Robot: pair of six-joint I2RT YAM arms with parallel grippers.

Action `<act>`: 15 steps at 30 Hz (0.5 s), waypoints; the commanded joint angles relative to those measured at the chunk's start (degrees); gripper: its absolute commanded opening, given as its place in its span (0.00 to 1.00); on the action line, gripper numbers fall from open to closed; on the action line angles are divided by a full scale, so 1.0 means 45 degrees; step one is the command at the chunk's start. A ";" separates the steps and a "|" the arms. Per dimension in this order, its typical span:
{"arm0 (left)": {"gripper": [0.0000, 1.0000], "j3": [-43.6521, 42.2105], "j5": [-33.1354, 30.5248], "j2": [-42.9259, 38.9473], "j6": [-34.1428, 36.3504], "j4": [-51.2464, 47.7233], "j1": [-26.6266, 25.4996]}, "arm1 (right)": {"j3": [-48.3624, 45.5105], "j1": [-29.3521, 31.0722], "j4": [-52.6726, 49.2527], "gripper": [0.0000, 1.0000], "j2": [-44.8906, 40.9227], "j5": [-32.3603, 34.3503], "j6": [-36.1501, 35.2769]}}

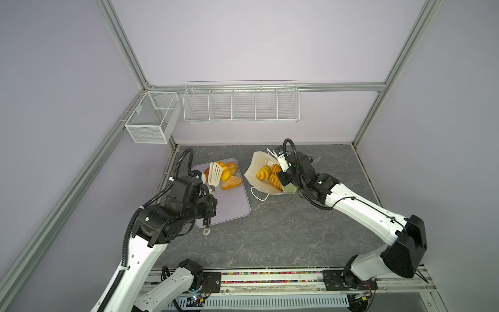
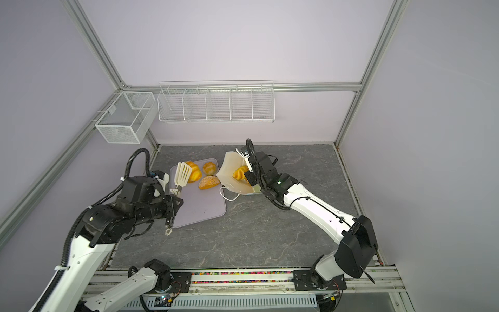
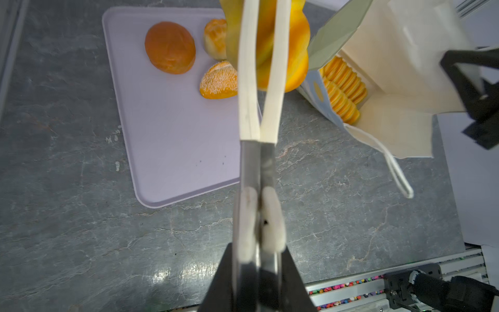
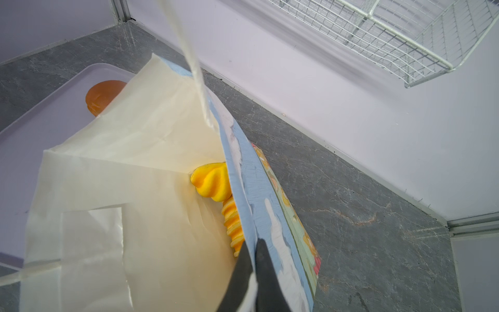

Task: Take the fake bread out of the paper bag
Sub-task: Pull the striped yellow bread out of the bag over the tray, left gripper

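Next, my left gripper lowers to the bare, empty tray patch beside the seeded roll, which lies below it, and eases its squeeze on the tongs' metal handles to let the yellow bread go.
The paper bag (image 1: 256, 163) lies tilted on the table with its mouth toward the lilac tray (image 1: 232, 208). My right gripper (image 4: 255, 259) is shut on the bag's printed wall. Inside it lie ridged fake bread pieces (image 1: 264, 173), (image 3: 343, 89). My left gripper (image 3: 260, 259) is shut on the metal handles of white-bladed tongs (image 1: 215, 173). Their blades enclose a glossy ridged bread (image 3: 293, 48) over the tray's far end. A round bun (image 3: 170, 47), a seeded roll (image 3: 218, 83) and another bun (image 3: 214, 37) rest on the tray.
One white cord handle (image 1: 259, 195) of the bag trails onto the grey stone table. A mesh box (image 1: 152, 117) hangs on the left wall and a wire rack (image 1: 241, 102) on the back wall. A rail (image 1: 270, 278) runs along the front edge.
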 commanded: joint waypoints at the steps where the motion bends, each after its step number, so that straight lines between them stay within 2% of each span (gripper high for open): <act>1: 0.00 -0.1574 0.2068 -0.0092 -0.0008 0.1861 0.0420 | -0.0091 -0.0094 0.0203 0.07 -0.0248 0.0070 -0.0193; 3: 0.00 -0.2507 0.2785 -0.0028 -0.0075 0.2771 0.0522 | -0.0184 -0.0104 0.0203 0.07 -0.0378 0.0116 -0.0267; 10: 0.00 -0.4554 0.3732 0.0882 -0.0113 0.5188 0.0920 | -0.0358 -0.0190 0.0222 0.07 -0.0597 -0.0015 -0.0415; 15: 0.00 -0.5081 0.3328 0.1605 -0.0224 0.6126 0.1013 | -0.0489 -0.0228 0.0263 0.07 -0.0623 -0.0040 -0.0433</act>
